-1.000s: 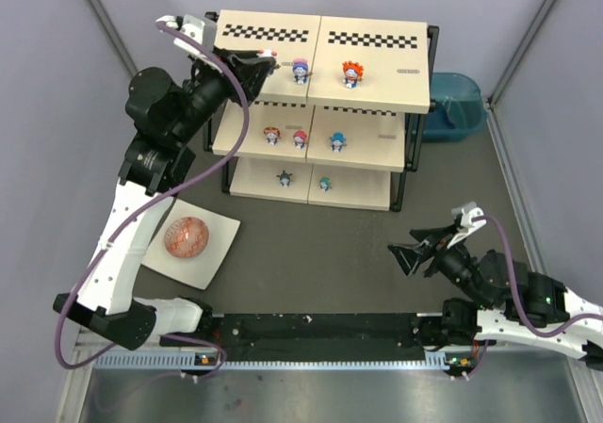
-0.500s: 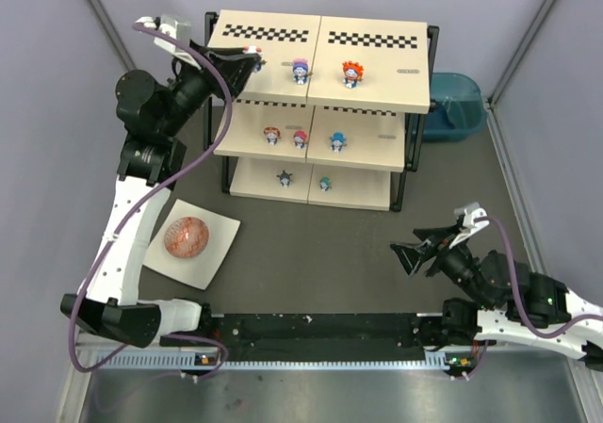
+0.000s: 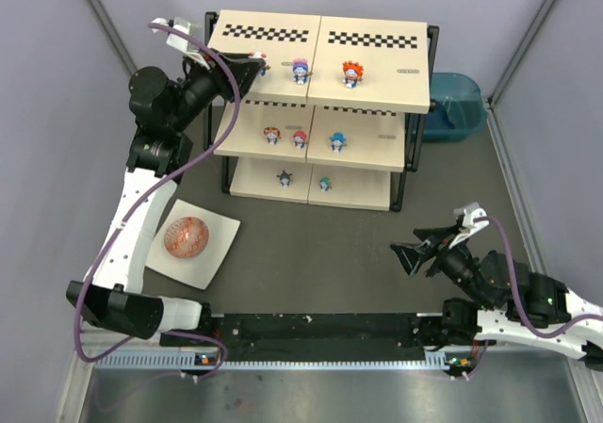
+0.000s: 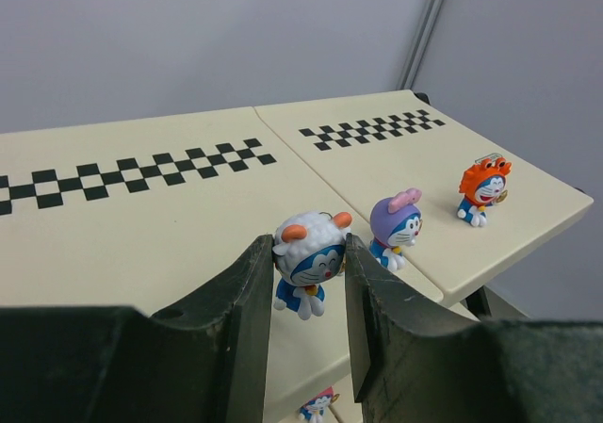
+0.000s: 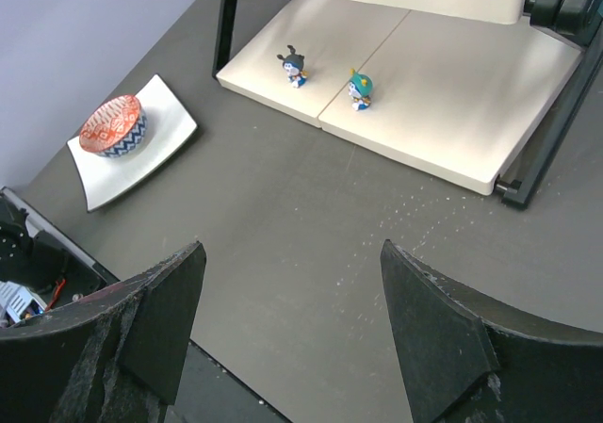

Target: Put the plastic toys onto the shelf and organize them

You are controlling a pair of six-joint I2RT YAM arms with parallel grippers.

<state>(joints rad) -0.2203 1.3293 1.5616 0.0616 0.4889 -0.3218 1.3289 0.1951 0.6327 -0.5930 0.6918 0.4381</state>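
My left gripper lowers the white-headed toy next, easing away from the purple-headed toy, and releases it on the bare near part of the shelf's top board below.
My left gripper [image 4: 306,253] is shut on a white-headed toy with orange horns [image 4: 309,258] and holds it just above the shelf's top board [image 4: 141,216], at its left half [image 3: 259,63]. A purple-headed toy [image 4: 394,227] and an orange-headed toy [image 4: 482,189] stand on the top board to its right. Three toys [image 3: 300,138] stand on the middle tier, and a dark toy [image 5: 294,66] and a teal toy [image 5: 360,88] stand on the bottom tier. My right gripper [image 5: 292,263] is open and empty above the dark table [image 5: 311,244], in front of the shelf.
A white square plate with a round orange-pink bowl [image 3: 186,236] lies on the table left of the shelf's front. A blue tub [image 3: 454,105] stands behind the shelf's right end. Grey walls close in at left, right and back.
My left arm has come down a little and shifted left at the top board's left end, still holding the white-headed toy. The right arm has barely moved.
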